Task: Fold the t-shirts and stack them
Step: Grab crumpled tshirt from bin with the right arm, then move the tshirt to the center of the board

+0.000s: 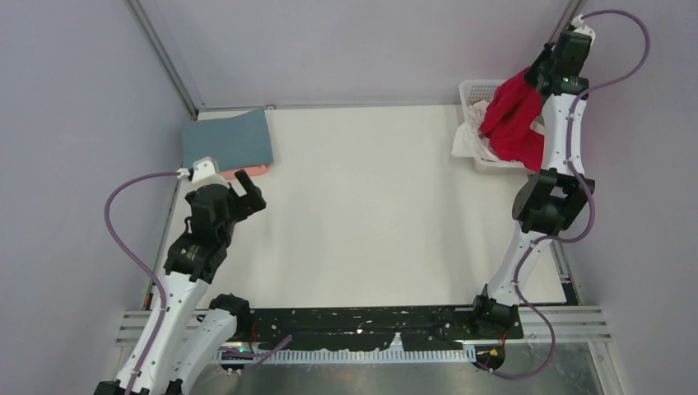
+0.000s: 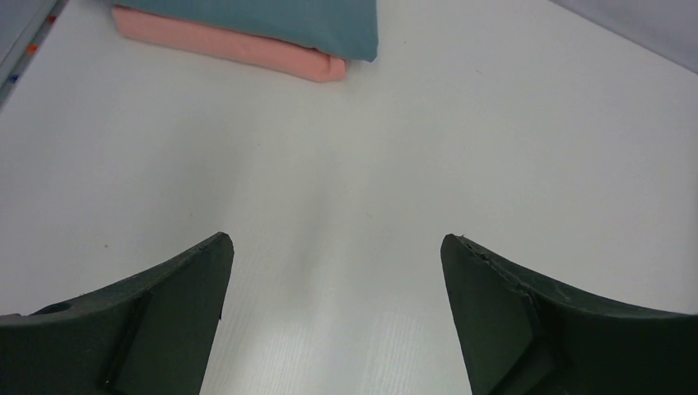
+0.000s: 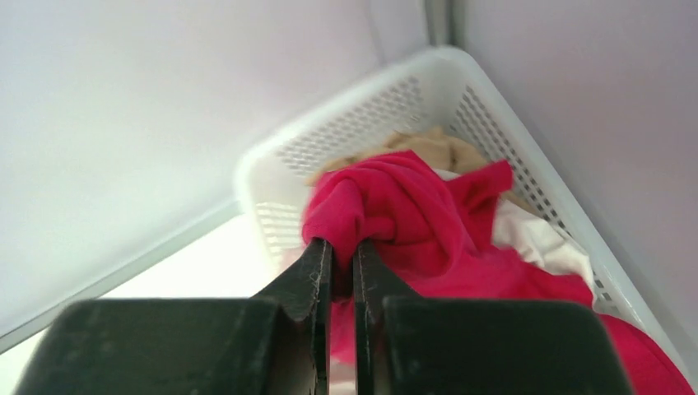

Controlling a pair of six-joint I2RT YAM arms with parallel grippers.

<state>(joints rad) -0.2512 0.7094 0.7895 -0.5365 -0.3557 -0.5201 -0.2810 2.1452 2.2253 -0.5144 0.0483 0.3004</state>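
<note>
My right gripper lifts the bright red t-shirt high from the basket next, then comes back and down over the table [image 1: 400,209] beside the basket.
A bright red t-shirt [image 1: 514,119] hangs bunched over the white lattice basket [image 1: 471,89] at the table's far right; my right gripper [image 3: 342,247] is shut on a fold of this red t-shirt [image 3: 411,218], lifted above the basket. White and beige shirts [image 3: 539,239] lie in the basket under it. At the far left, a folded blue-grey t-shirt [image 1: 228,140] lies on top of a folded salmon pink t-shirt [image 2: 239,45]. My left gripper [image 2: 336,247] stands open over bare table, just in front of that stack, holding nothing.
The basket [image 3: 362,115] sits in the back right corner against the enclosure walls. A metal frame rail [image 1: 165,58] runs along the left and back edges. The white table [image 1: 370,214] lies between the stack and the basket.
</note>
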